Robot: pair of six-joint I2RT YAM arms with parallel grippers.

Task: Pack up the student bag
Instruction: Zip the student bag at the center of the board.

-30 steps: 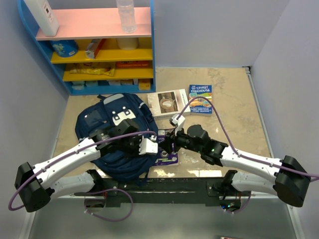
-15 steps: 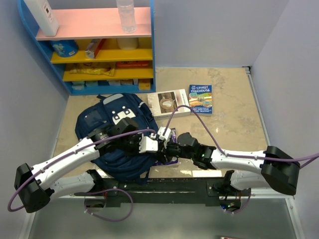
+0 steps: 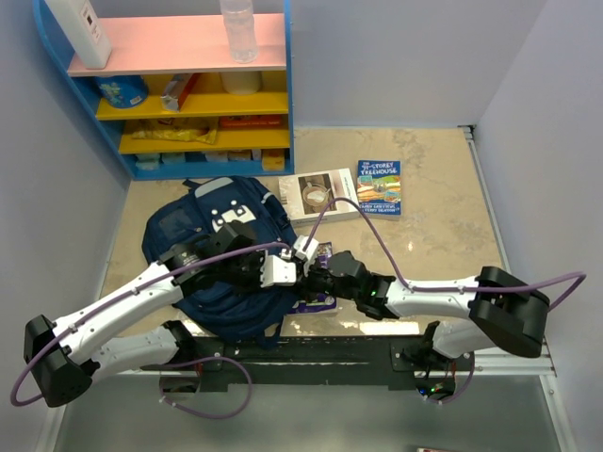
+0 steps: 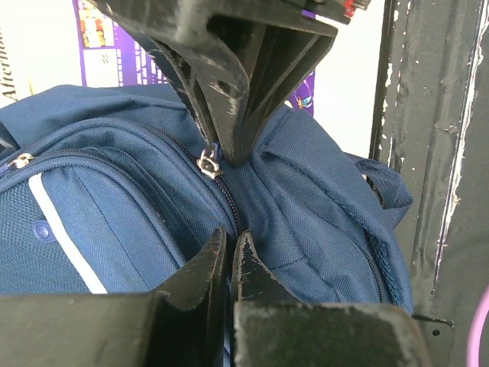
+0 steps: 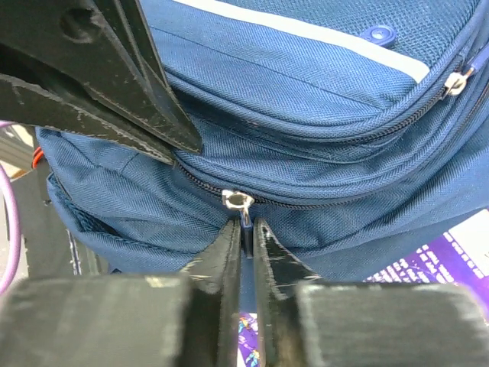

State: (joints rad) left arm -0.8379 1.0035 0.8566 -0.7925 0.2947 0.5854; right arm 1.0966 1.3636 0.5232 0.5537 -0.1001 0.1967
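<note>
The robot's left gripper pinches the fabric behind the tab, so the right gripper should next move outward along the zip seam toward the bag's far end (image 3: 282,219) and then release the tab.
The student bag (image 3: 188,235), a navy backpack with grey stripes, lies at the left of the table. My left gripper (image 4: 229,238) is shut, pinching the bag's fabric (image 4: 306,206) right beside the zip seam at the bag's right edge (image 3: 283,282). My right gripper (image 5: 244,227) faces it from the other side. It is shut on the tab hanging from the silver zipper pull (image 5: 238,201). The same zipper pull (image 4: 207,164) shows in the left wrist view, just under the right gripper's tips. The two grippers nearly touch in the top view (image 3: 300,279).
A purple book (image 3: 322,299) lies partly under the bag's right edge. Two more books (image 3: 320,195) (image 3: 379,187) lie further back. A blue shelf unit (image 3: 188,94) with snacks and a bottle (image 3: 237,28) stands behind the bag. The black arm mount (image 4: 435,153) runs close by.
My right arm has reached left to the bag's edge and its gripper has closed on the zipper pull's tab. The left gripper has kept its pinch on the bag.
</note>
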